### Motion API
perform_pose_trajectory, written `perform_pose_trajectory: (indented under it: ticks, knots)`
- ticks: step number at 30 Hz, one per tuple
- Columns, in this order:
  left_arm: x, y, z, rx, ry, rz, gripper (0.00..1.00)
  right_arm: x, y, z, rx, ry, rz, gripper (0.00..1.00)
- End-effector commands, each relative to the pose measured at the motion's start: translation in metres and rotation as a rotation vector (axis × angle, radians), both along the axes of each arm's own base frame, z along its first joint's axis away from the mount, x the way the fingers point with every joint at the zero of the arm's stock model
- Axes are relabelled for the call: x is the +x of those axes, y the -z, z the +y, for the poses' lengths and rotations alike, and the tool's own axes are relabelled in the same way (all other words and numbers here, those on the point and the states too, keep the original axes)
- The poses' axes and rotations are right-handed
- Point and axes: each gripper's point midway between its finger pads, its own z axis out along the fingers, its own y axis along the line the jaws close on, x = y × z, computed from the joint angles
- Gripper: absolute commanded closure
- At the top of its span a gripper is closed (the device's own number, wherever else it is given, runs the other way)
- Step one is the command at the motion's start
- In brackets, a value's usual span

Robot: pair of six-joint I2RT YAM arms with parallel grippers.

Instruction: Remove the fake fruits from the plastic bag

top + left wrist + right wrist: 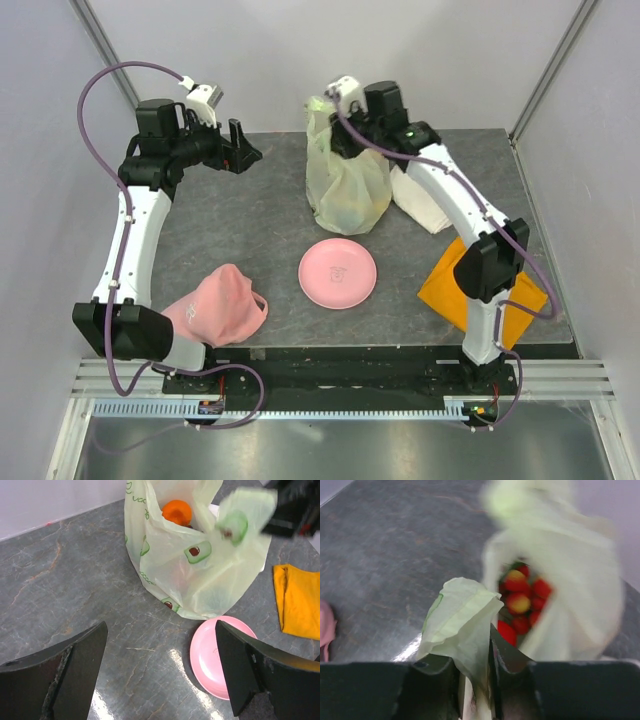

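Observation:
To the right of my left gripper in the top view stands the bag's loose upper edge [317, 108] [141, 491]: I will move across onto it, only the opposite fold of the bag being held.
The pale yellow-green plastic bag [345, 190] stands at the back middle of the table, its top pulled up. My right gripper [333, 118] is shut on a fold of the bag's upper edge [462, 625], which is pinched between its jaws [476, 670]. Through the bag's mouth a red-yellow berry cluster [521, 601] shows. In the left wrist view an orange [176, 511] sits in the top of the bag [200, 570]. My left gripper [240, 150] hangs open to the left of the bag, with nothing between its fingers [161, 632]. Any other fruits are hidden inside.
A pink round plate [338, 273] lies in front of the bag. A pink cloth [220, 305] sits at the near left. A white folded cloth [420, 205] lies right of the bag, and an orange cloth [448, 290] at the near right.

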Motion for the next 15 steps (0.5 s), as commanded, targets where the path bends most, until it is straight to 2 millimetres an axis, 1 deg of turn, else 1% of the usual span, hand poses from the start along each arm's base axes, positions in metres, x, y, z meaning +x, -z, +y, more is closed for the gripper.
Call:
perform_pose_trajectory:
  ticks: [1, 2, 3, 4, 5, 6, 7, 8, 9, 10, 11, 12, 13, 14, 15]
  knots:
    - [-0.006, -0.022, -0.002, -0.052, -0.026, -0.037, 0.01, -0.111, -0.040, 0.092, -0.021, -0.418, -0.117, 0.82]
    - [-0.007, -0.026, -0.005, -0.071, -0.013, -0.049, 0.01, -0.128, -0.038, 0.097, -0.035, -0.454, -0.110, 0.85]
    - [-0.008, -0.026, -0.009, -0.078, 0.004, -0.055, 0.01, -0.157, -0.034, 0.103, -0.046, -0.505, -0.100, 0.88]
    - [-0.007, -0.024, -0.012, -0.079, 0.020, -0.057, 0.01, -0.171, -0.031, 0.104, -0.056, -0.530, -0.095, 0.93]
    - [-0.004, -0.024, -0.014, -0.067, 0.026, -0.067, 0.01, -0.181, -0.027, 0.100, -0.084, -0.547, -0.103, 0.93]
    - [-0.002, -0.025, -0.021, -0.015, 0.056, -0.111, 0.01, -0.197, -0.023, 0.092, -0.108, -0.558, -0.105, 0.93]
    - [0.009, -0.017, -0.020, 0.033, 0.036, -0.120, 0.01, -0.202, -0.020, 0.083, -0.132, -0.555, -0.110, 0.92]
    - [0.015, -0.016, -0.022, 0.100, 0.057, -0.170, 0.01, -0.201, -0.017, 0.069, -0.175, -0.512, -0.117, 0.92]
    - [0.019, -0.021, -0.031, 0.129, 0.079, -0.205, 0.01, -0.209, -0.010, 0.049, -0.200, -0.480, -0.112, 0.91]
    - [0.025, -0.020, -0.032, 0.155, 0.086, -0.218, 0.01, -0.211, -0.003, 0.038, -0.221, -0.460, -0.105, 0.88]
    - [0.034, -0.013, -0.036, 0.178, 0.108, -0.220, 0.01, -0.214, 0.005, 0.027, -0.242, -0.442, -0.095, 0.85]
    - [0.040, -0.020, -0.040, 0.183, 0.116, -0.244, 0.01, -0.219, 0.021, 0.010, -0.263, -0.424, -0.063, 0.84]
    - [0.045, -0.019, -0.041, 0.190, 0.119, -0.246, 0.01, -0.221, 0.030, 0.003, -0.271, -0.416, -0.039, 0.82]
    - [0.055, -0.009, -0.041, 0.201, 0.112, -0.227, 0.01, -0.222, 0.036, -0.001, -0.269, -0.415, -0.023, 0.82]
    - [0.058, -0.015, -0.041, 0.202, 0.103, -0.235, 0.01, -0.223, 0.044, -0.005, -0.264, -0.418, 0.004, 0.81]
